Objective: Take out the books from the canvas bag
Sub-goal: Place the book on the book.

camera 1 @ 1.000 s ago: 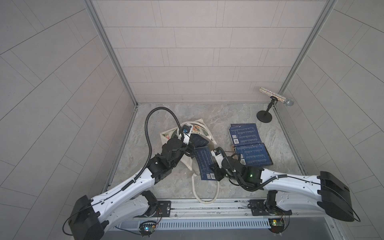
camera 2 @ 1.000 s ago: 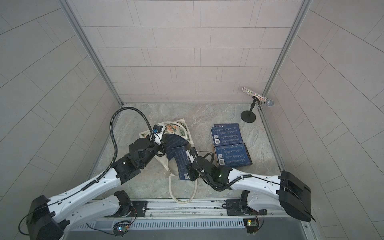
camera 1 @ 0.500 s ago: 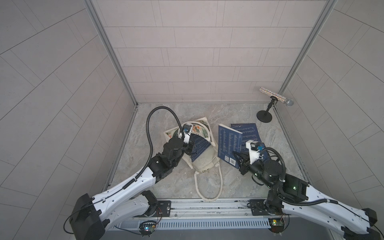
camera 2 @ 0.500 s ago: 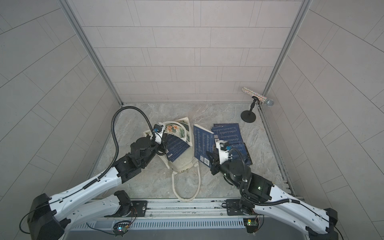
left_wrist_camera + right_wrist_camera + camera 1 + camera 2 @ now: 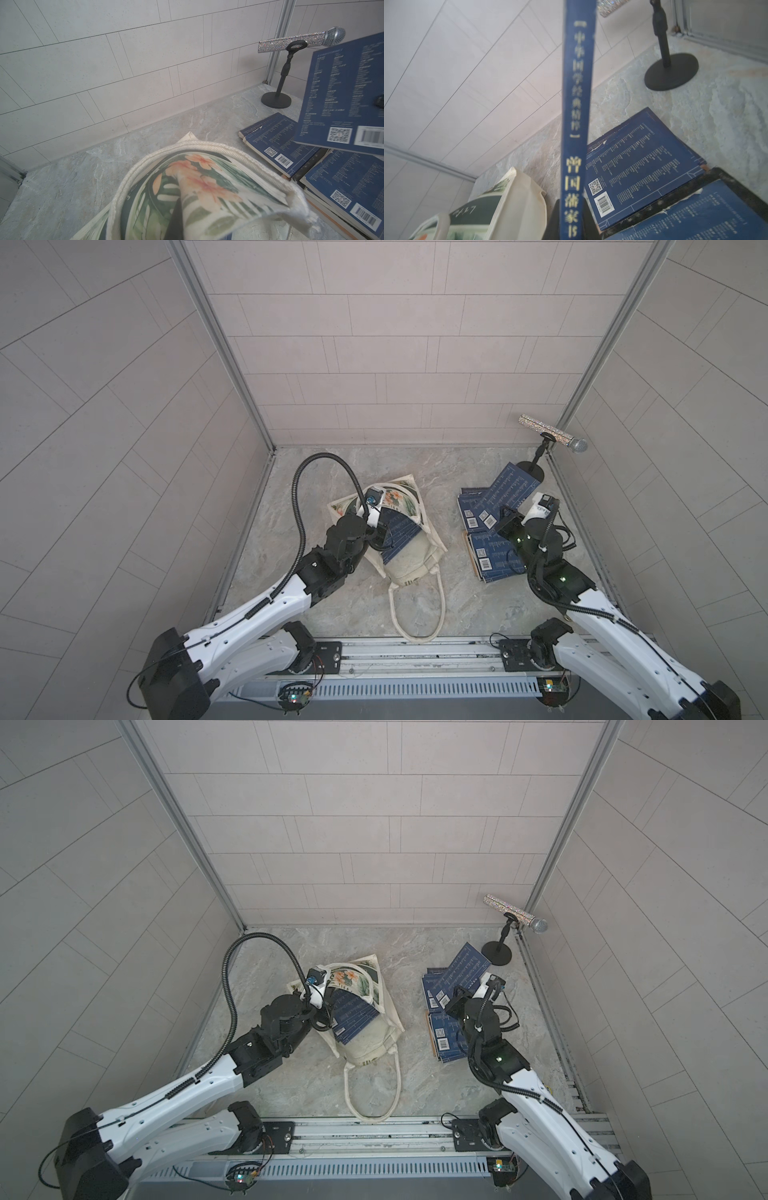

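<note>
I will next turn my right gripper, lower the navy book flat onto the far stack of books and release it, because the book hangs crooked above that stack.
The canvas bag (image 5: 411,566) (image 5: 368,1048) lies on the floor with a navy book (image 5: 398,535) (image 5: 353,1016) poking out of its mouth. My left gripper (image 5: 380,531) (image 5: 326,1011) is shut on the bag's printed cloth (image 5: 207,187) at the mouth edge, and a dark finger (image 5: 176,218) shows under the fabric. My right gripper (image 5: 505,519) (image 5: 572,220) is shut on another navy book (image 5: 513,489) (image 5: 467,969) (image 5: 575,124). That book hangs tilted above two stacks of books (image 5: 471,506) (image 5: 494,562) (image 5: 276,145) at the right.
A glittery microphone on a black stand (image 5: 550,434) (image 5: 515,914) (image 5: 301,41) stands in the far right corner, just behind the held book. The bag's rope handle (image 5: 415,616) loops toward the front rail. Tiled walls close in three sides.
My right arm has carried the navy book from the bag's mouth over to the right, above the stacks. The bag has shifted slightly; my left gripper keeps hold of it.
</note>
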